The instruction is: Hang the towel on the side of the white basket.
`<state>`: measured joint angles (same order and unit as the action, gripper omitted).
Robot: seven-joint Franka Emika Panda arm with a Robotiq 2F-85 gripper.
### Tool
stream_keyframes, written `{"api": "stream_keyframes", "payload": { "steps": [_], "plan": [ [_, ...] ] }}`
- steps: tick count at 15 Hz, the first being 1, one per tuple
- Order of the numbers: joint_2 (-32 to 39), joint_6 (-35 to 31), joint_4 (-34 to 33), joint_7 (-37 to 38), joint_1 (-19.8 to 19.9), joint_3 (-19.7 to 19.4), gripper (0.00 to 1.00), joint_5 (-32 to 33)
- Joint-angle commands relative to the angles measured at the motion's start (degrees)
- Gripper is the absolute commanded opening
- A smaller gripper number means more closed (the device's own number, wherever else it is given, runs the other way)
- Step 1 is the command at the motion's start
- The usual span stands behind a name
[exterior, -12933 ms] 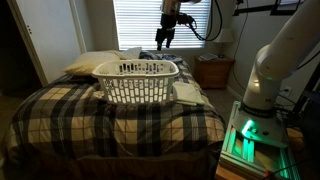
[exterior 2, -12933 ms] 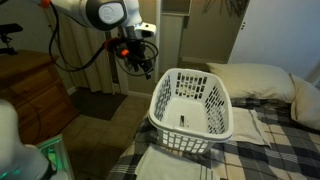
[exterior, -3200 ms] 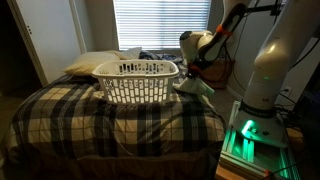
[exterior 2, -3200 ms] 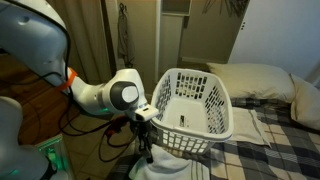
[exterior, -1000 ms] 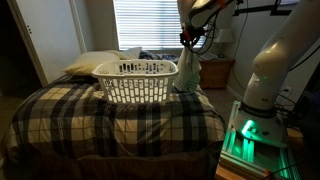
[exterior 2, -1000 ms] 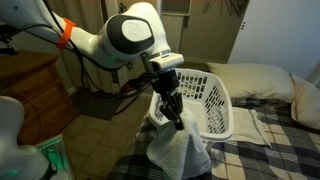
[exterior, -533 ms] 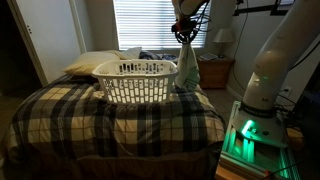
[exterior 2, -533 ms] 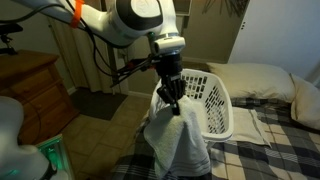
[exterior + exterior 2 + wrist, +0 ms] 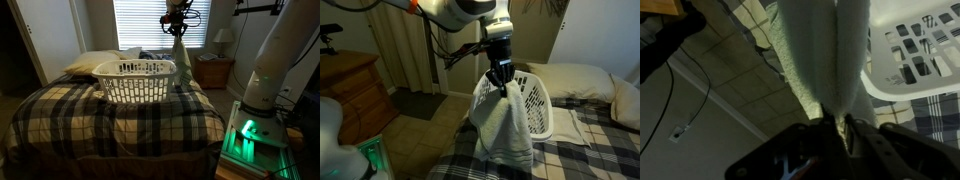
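Note:
The towel [image 9: 179, 62] still hangs outside the basket's near rim. My gripper should move outward over the basket's opening [image 9: 152, 66] and let go.
A pale grey-green towel [image 9: 503, 125] hangs full length from my gripper [image 9: 501, 78], which is shut on its top edge. It dangles just in front of the near side of the white basket [image 9: 535, 100] on the plaid bed. In an exterior view the towel [image 9: 179, 62] hangs beside the right end of the basket [image 9: 135, 80], below the gripper [image 9: 177, 30]. In the wrist view the towel [image 9: 822, 55] stretches away from the shut gripper [image 9: 830, 125], with the basket's rim [image 9: 910, 55] to its right.
The plaid bed [image 9: 110, 115] carries the basket, with pillows [image 9: 582, 80] at its head. A wooden dresser [image 9: 350, 90] stands beside the bed, a nightstand [image 9: 213, 70] with a lamp [image 9: 222, 40] nearby. The robot base [image 9: 265, 90] is at the bedside.
My gripper has risen and moved toward the basket's side, and it has shut on the towel that lay on the bed and picked it up.

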<state>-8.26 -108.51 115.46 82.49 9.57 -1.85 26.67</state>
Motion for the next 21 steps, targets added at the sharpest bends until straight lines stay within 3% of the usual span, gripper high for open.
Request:
{"api": "stream_keyframes", "payload": {
  "steps": [1, 6, 14, 21],
  "plan": [
    [4.05, 4.16, -8.74, 2.42, -1.26, -0.26, 0.07, -4.10],
    [9.16, 3.46, -14.58, 3.42, -2.60, -0.67, 0.07, -6.76],
    [16.17, 1.85, -16.15, 3.43, -4.18, -1.71, 0.07, -7.91],
    [17.43, -9.67, -14.28, 3.50, -5.01, -2.31, 0.07, -8.60]
  ]
}}
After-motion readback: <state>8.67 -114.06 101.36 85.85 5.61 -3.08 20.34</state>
